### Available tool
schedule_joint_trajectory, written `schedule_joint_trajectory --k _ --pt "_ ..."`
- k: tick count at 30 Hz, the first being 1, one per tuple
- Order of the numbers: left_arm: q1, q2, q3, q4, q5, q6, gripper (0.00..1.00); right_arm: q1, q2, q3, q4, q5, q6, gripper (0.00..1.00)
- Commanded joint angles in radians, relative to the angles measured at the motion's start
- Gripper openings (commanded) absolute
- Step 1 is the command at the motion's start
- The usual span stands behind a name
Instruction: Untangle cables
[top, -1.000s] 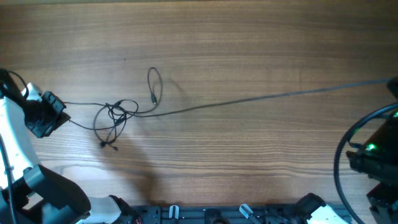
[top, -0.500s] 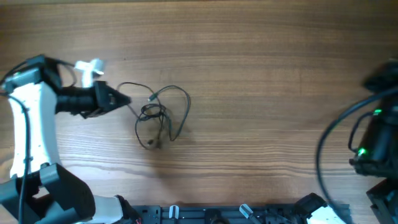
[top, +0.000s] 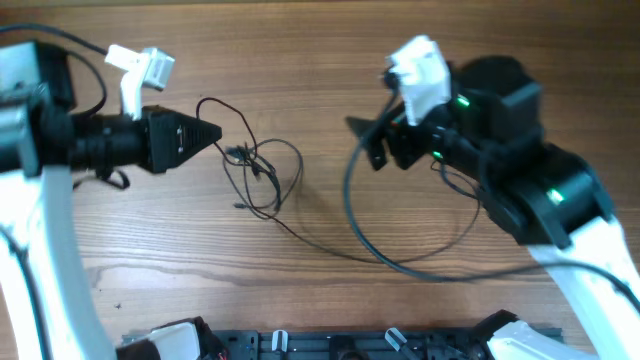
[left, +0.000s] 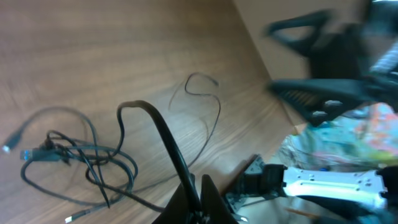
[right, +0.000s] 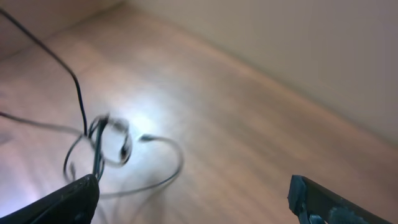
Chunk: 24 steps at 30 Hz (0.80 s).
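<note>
The right gripper needs to tilt down and lower across onto a piece of cable at the knot's facing side (top: 296, 178) (right: 158, 184), because the left gripper holds the opposite side of the knot.
The cables (top: 256, 172) lie as a loose knot of thin black cords left of the table's middle, with one strand trailing toward the front right. My left gripper (top: 212, 135) points right, shut on a strand just left of the knot. In the left wrist view the left gripper (left: 198, 188) pinches a black cord (left: 155, 121) that arches up and over to the knot (left: 81, 163). My right gripper (top: 366, 142) hovers right of the knot, open and empty. In the right wrist view the right gripper (right: 193, 190) spreads wide, the blurred knot (right: 102, 138) ahead at left.
A thicker black arm cable (top: 372, 248) loops over the table below the right arm. The wooden table (top: 300, 60) stretches behind both arms. A dark rail (top: 330, 345) runs along the front edge.
The right arm swung in from the right edge to the middle and its jaws opened. The left arm moved right with its strand, and the long cord across the table went slack.
</note>
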Motion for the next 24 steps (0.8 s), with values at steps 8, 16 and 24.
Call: schedule_joint_trajectory --k 8,16,24 --pt "-0.001 -0.11 0.02 0.078 -0.095 -0.111 0.04 0.079 0.215 0.002 -0.087 -0.526 -0.236 1.0" --pt "-0.001 -0.11 0.02 0.083 -0.095 -0.116 0.04 0.225 0.332 -0.001 -0.158 -0.4 -0.283 1.0" --pt "-0.001 -0.11 0.02 0.068 -0.095 -0.115 0.04 0.252 0.414 -0.001 -0.094 -0.318 -0.278 0.87"
